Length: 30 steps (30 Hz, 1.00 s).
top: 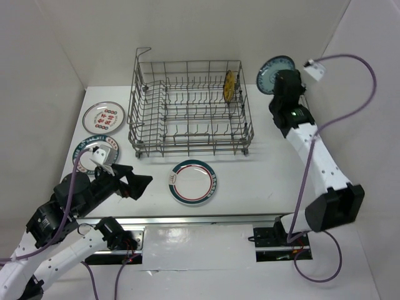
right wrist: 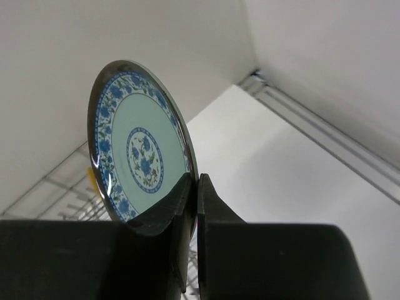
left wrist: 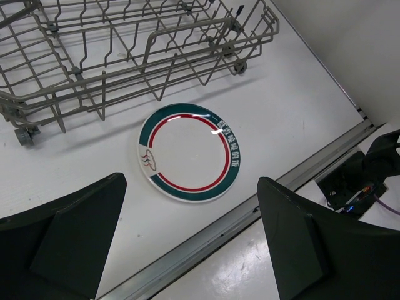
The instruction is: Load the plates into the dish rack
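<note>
My right gripper carries the teal plate (top: 270, 69) left in the top view next to the empty slot beside the yellow-brown plate (top: 229, 85), then lowers and releases it.
The grey wire dish rack (top: 187, 109) stands at the back middle; a small yellow-brown plate (top: 229, 85) stands upright in its right end. My right gripper (top: 279, 78) is shut on the rim of a small teal plate (top: 270, 69) with blue flowers (right wrist: 134, 150), held on edge in the air beyond the rack's right end. A white plate with a green rim and red ring (top: 193, 182) lies flat in front of the rack, and shows in the left wrist view (left wrist: 189, 151). My left gripper (top: 140, 183) is open and empty, left of and above it.
Two more plates lie left of the rack: one with red marks (top: 104, 117) and a green-rimmed one (top: 95, 150) partly under my left arm. A metal rail (left wrist: 237, 219) runs along the near edge. White walls enclose the table on three sides.
</note>
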Available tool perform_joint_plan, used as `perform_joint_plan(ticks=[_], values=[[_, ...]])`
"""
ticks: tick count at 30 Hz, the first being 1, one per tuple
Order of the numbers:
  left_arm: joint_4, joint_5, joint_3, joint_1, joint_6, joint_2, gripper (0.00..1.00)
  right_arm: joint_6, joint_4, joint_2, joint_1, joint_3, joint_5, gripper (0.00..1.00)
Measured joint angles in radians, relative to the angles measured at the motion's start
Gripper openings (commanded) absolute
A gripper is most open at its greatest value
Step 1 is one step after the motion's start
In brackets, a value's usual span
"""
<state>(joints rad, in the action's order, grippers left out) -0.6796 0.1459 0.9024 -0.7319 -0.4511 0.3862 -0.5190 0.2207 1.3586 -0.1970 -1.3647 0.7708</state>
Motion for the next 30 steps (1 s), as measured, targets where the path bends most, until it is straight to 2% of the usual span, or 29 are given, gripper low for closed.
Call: perform_joint_plan(ticks=[8,12,14,17,21,30], values=[[-0.001,0.008,0.000,0.000,0.000,0.028,1.00,0.295,0.000,0.494,-0.206,-0.525,0.014,0.00],[-0.001,0.011,-0.001,0.000,-0.001,0.037,1.00,0.424,0.056,0.766,-0.254,-0.829,0.064,0.00],[-0.001,0.013,-0.001,0.000,-0.001,0.037,1.00,0.481,0.070,0.855,-0.267,-0.918,0.093,0.00],[-0.001,0.014,-0.001,0.000,-0.002,0.037,1.00,0.562,0.070,0.932,-0.282,-0.969,0.145,0.00],[-0.001,0.017,-0.001,0.000,-0.002,0.037,1.00,0.636,0.069,0.955,-0.290,-0.969,0.200,0.00],[-0.001,0.021,-0.001,0.000,-0.001,0.037,1.00,0.675,0.025,0.955,-0.294,-0.953,0.237,0.00]])
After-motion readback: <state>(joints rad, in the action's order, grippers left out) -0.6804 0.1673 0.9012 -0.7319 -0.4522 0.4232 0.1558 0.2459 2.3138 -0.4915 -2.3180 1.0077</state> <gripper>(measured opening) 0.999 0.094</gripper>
